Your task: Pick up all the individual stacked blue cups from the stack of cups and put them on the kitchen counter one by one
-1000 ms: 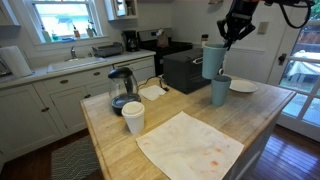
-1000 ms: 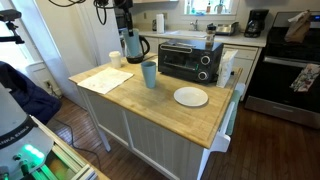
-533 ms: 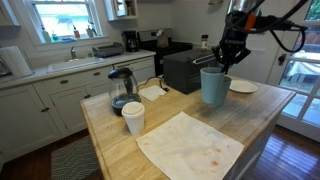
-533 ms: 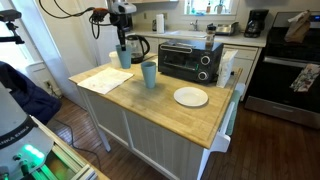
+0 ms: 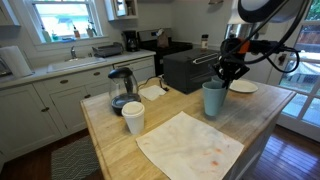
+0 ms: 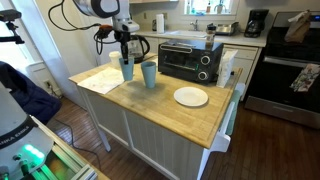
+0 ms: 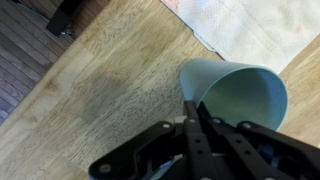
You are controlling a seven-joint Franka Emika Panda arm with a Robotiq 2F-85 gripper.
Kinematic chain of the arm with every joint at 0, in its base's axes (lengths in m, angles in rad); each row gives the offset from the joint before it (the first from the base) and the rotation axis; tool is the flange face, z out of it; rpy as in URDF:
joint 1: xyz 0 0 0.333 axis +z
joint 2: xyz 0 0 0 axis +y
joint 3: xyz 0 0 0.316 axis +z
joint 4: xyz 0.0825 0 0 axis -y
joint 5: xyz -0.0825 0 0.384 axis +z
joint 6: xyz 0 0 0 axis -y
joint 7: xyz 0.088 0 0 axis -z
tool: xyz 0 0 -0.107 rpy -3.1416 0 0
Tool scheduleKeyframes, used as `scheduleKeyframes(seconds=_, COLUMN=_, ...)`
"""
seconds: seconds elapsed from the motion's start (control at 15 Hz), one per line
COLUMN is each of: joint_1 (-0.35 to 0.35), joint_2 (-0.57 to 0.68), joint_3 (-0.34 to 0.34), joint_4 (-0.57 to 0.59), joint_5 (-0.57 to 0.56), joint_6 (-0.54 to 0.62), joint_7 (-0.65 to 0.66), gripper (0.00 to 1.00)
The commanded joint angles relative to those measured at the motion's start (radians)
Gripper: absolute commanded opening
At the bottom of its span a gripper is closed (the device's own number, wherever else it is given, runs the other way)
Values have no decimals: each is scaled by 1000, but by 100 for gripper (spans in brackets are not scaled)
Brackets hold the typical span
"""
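Note:
My gripper is going to bring the upright pale blue cup down next, onto the open spot of counter wood beside the white cloth. Then it will release the cup's rim.
My gripper [image 5: 227, 72] is shut on the rim of a pale blue cup [image 5: 213, 99], which is upright at or just above the wooden kitchen counter [image 5: 110, 140]. In the other exterior view the gripper [image 6: 125, 56] holds this cup [image 6: 127, 69] just beside a second blue cup [image 6: 148, 73] that stands on the counter [image 6: 170, 115]. In the wrist view the fingers [image 7: 194, 112] pinch the wall of the cup [image 7: 240, 88] above the wood [image 7: 100, 90]. I cannot tell whether other cups are nested inside.
A white cloth [image 5: 190, 146] lies on the counter beside the held cup and shows in the wrist view [image 7: 260, 28]. A white cup [image 5: 133, 117] and a glass carafe [image 5: 121, 90] stand further along. A black toaster oven [image 6: 190, 60] and a white plate [image 6: 191, 96] are nearby.
My gripper has come down with the blue cup from well above the counter to counter level, next to the cup standing there.

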Motion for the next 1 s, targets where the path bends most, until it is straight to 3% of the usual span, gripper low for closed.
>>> scheduleKeyframes(seconds=0.0, joint_1=12, joint_2=18, joint_3=-12, joint_4=-27, joint_5=-9, joint_6=80, joint_7=51, gripper=1)
scheduleKeyframes(seconds=0.47, joint_1=12, joint_2=42, joint_3=-28, joint_4=-69, joint_5=-14, joint_6=190, joint_7=84, gripper=1)
scheduleKeyframes(seconds=0.8, joint_1=11, joint_2=45, joint_3=-38, joint_4=-82, joint_5=-4, joint_6=199, joint_7=75, gripper=1)
scheduleKeyframes(seconds=0.87, joint_1=11, joint_2=43, joint_3=-39, joint_4=-81, joint_5=-4, joint_6=197, joint_7=77, gripper=29)
scheduleKeyframes(seconds=0.93, joint_1=11, joint_2=40, joint_3=-39, joint_4=-79, joint_5=1, joint_6=193, joint_7=74, gripper=30)
